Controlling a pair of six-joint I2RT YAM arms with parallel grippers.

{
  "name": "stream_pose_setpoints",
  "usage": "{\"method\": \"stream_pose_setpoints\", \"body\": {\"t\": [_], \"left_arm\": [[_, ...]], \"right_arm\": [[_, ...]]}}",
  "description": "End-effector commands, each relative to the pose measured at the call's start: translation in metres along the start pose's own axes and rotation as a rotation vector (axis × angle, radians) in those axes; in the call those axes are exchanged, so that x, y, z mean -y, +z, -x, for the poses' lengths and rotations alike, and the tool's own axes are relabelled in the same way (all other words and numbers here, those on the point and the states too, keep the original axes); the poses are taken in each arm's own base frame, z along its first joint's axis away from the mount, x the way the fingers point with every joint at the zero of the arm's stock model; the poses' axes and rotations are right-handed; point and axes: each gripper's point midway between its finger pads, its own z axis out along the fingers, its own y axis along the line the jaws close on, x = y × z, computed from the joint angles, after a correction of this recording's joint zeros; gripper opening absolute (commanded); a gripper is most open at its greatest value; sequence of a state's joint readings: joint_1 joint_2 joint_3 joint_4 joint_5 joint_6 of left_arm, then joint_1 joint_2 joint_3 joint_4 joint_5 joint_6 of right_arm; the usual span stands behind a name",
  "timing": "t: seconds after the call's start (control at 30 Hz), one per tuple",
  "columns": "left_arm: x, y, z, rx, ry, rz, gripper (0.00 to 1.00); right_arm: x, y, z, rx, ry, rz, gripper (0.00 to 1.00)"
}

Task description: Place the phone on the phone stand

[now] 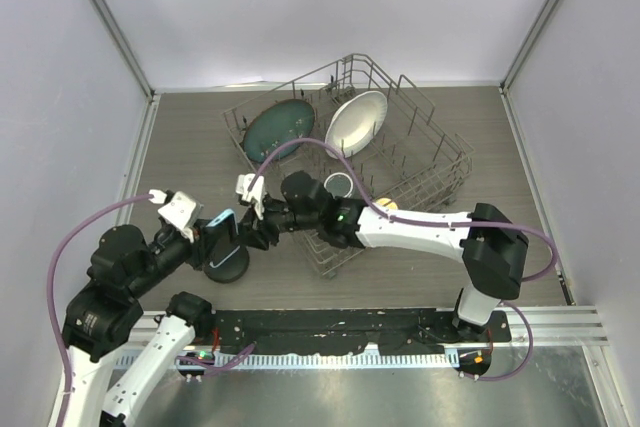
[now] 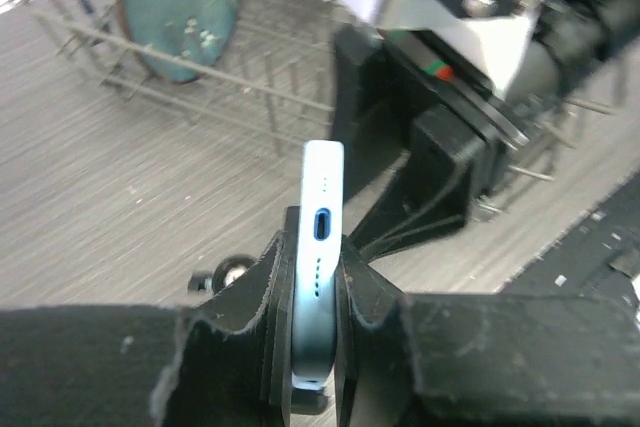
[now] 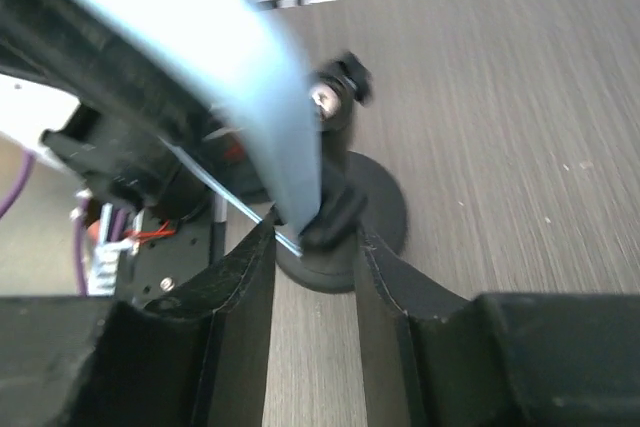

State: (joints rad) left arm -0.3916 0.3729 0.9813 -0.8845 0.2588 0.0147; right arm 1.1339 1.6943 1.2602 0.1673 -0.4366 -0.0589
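Note:
I need to carry the phone and the stand outward with my left gripper, toward the grey side and clear of the rack, and let go, because the bare tabletop by that side is outward of the gripper.
The phone, in a light blue case, stands edge-up in my left gripper, on the phone stand with its round black base. In the left wrist view the gripper is shut on the phone, its charging port facing the camera. One stand knob shows below left. My right gripper reaches in from the right. In the right wrist view its narrow jaws are partly open and empty, over the disc base. The phone's lower edge is resting on the stand.
A wire dish rack stands behind, holding a teal plate, a white plate and a small cup. The rack and the teal plate also show in the left wrist view. Grey walls close in both sides.

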Motion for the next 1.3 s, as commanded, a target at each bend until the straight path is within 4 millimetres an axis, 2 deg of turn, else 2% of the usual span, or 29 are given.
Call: {"method": "stream_pose_setpoints", "body": {"t": [0.0, 0.23, 0.27, 0.33, 0.37, 0.4, 0.47, 0.6, 0.63, 0.67, 0.73, 0.8, 1.03, 1.07, 1.27], "left_arm": [[-0.027, 0.003, 0.059, 0.238, -0.022, 0.148, 0.0], [-0.03, 0.011, 0.043, 0.217, -0.029, 0.155, 0.0], [-0.03, 0.012, 0.042, 0.221, -0.028, 0.158, 0.0], [-0.031, 0.015, 0.037, 0.215, -0.028, 0.16, 0.0], [-0.032, 0.016, 0.036, 0.21, -0.028, 0.161, 0.0], [-0.033, 0.017, 0.036, 0.214, -0.021, 0.167, 0.0], [-0.038, 0.019, 0.035, 0.212, -0.016, 0.189, 0.0], [-0.051, 0.024, 0.036, 0.212, -0.016, 0.25, 0.0], [-0.053, 0.024, 0.041, 0.231, -0.015, 0.263, 0.0], [-0.06, 0.025, 0.041, 0.231, -0.019, 0.3, 0.0], [-0.073, 0.022, 0.047, 0.254, -0.034, 0.373, 0.0], [-0.079, 0.023, 0.054, 0.261, -0.036, 0.404, 0.0], [-0.106, 0.036, 0.081, 0.302, 0.045, 0.517, 0.0], [-0.112, 0.035, 0.092, 0.332, 0.079, 0.551, 0.0], [-0.144, 0.05, 0.117, 0.334, 0.213, 0.674, 0.0]], "right_arm": [[0.02, -0.008, 0.088, 0.322, 0.01, -0.252, 0.0], [0.021, -0.009, 0.083, 0.299, 0.001, -0.244, 0.0], [0.024, -0.01, 0.08, 0.279, 0.007, -0.257, 0.12], [0.025, -0.017, 0.079, 0.277, 0.004, -0.266, 0.27], [0.025, -0.02, 0.073, 0.278, 0.005, -0.276, 0.4], [0.023, -0.03, 0.082, 0.298, -0.006, -0.279, 0.45], [0.023, -0.037, 0.081, 0.273, -0.005, -0.296, 0.5], [0.023, -0.059, 0.094, 0.268, 0.0, -0.342, 0.5], [0.018, -0.068, 0.104, 0.292, -0.003, -0.338, 0.49], [0.016, -0.072, 0.104, 0.29, -0.002, -0.335, 0.49], [0.009, -0.087, 0.119, 0.323, -0.005, -0.33, 0.49], [0.008, -0.095, 0.121, 0.32, -0.006, -0.34, 0.49], [0.006, -0.128, 0.115, 0.333, -0.015, -0.395, 0.5], [0.009, -0.136, 0.112, 0.34, -0.011, -0.426, 0.5], [0.009, -0.157, 0.096, 0.33, -0.049, -0.46, 0.5]]}}
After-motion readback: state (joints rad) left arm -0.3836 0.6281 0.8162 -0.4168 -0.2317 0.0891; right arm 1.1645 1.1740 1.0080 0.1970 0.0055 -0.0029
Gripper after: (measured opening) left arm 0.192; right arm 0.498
